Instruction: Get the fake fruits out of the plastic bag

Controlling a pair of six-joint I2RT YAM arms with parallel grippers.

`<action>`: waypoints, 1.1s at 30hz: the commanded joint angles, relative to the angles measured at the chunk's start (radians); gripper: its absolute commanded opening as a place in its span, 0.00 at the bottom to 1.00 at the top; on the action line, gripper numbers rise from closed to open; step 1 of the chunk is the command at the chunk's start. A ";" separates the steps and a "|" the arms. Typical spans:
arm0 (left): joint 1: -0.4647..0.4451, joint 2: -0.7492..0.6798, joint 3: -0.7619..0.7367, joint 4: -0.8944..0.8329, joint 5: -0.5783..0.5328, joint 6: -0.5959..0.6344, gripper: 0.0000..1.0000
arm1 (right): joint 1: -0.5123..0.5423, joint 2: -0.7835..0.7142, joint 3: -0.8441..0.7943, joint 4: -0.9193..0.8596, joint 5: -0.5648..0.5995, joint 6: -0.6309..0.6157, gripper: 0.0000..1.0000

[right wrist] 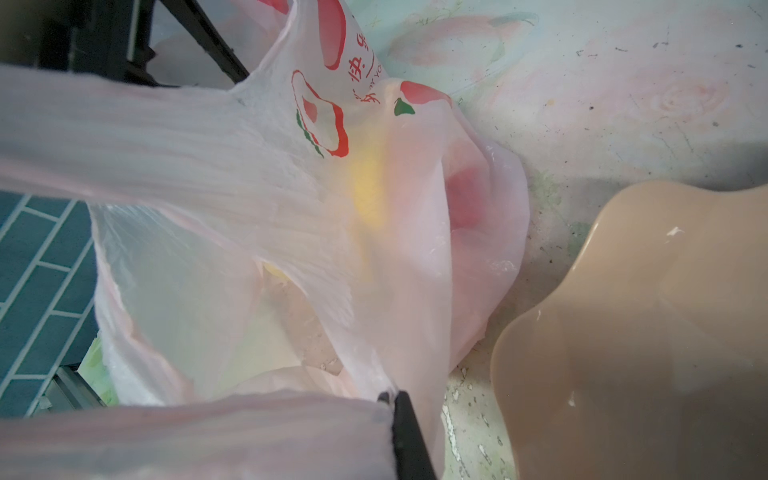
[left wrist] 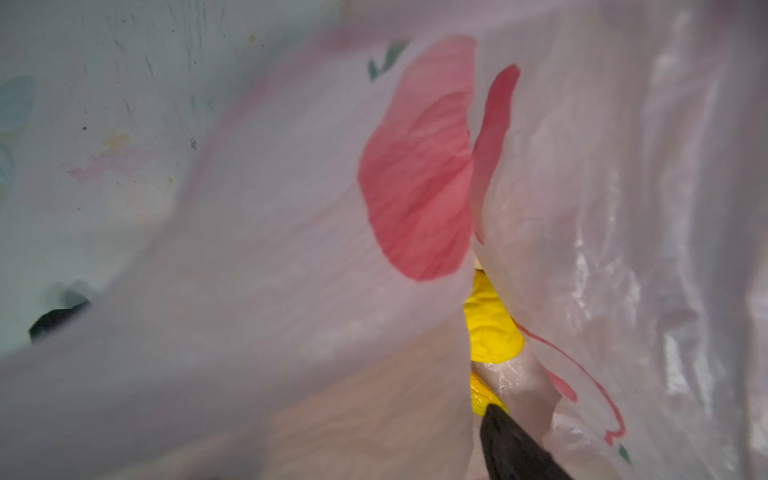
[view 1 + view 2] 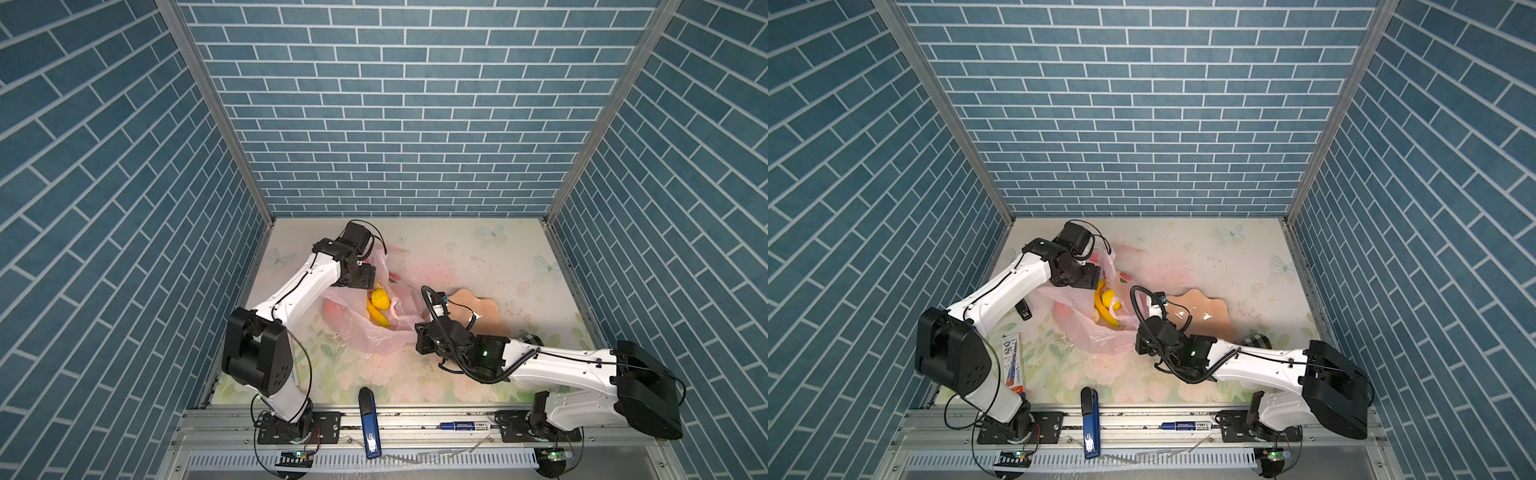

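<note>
The right gripper draws the bag's edge toward the peach plate's rim beside it by the bag next, opening the film draped over fruit, and releases it.
The pink plastic bag (image 3: 374, 336) lies open on the table, left of centre, in both top views. In its mouth show a knobbly yellow ball (image 3: 380, 300) and a yellow banana (image 3: 1105, 315). A red fruit (image 3: 332, 309) glows through the film. My left gripper (image 3: 372, 286) reaches into the mouth from the far side. In the left wrist view one black finger (image 2: 507, 436) touches yellow fruit (image 2: 492, 328). Bag film (image 2: 291, 249) hides the other finger. My right gripper (image 1: 390, 397) is shut on the bag's near right edge (image 1: 249, 166).
A peach scalloped plate (image 3: 478, 311) sits just right of the bag, behind the right wrist. A blue stapler (image 3: 369, 419) and a marker pen (image 3: 461, 425) lie on the front rail. A boxed item (image 3: 1013, 365) and a black object (image 3: 1023, 311) lie at the left.
</note>
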 commanded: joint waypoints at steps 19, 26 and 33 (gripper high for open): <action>0.011 -0.428 -0.359 0.035 0.032 -0.192 0.14 | -0.066 -0.156 -0.137 -0.050 0.022 0.024 0.00; 0.010 -0.683 -0.505 -0.049 0.090 -0.304 0.13 | -0.110 -0.101 -0.147 -0.036 -0.060 0.011 0.00; 0.009 -0.781 -0.616 -0.078 0.151 -0.360 0.13 | -0.112 -0.037 -0.057 -0.047 -0.154 -0.069 0.21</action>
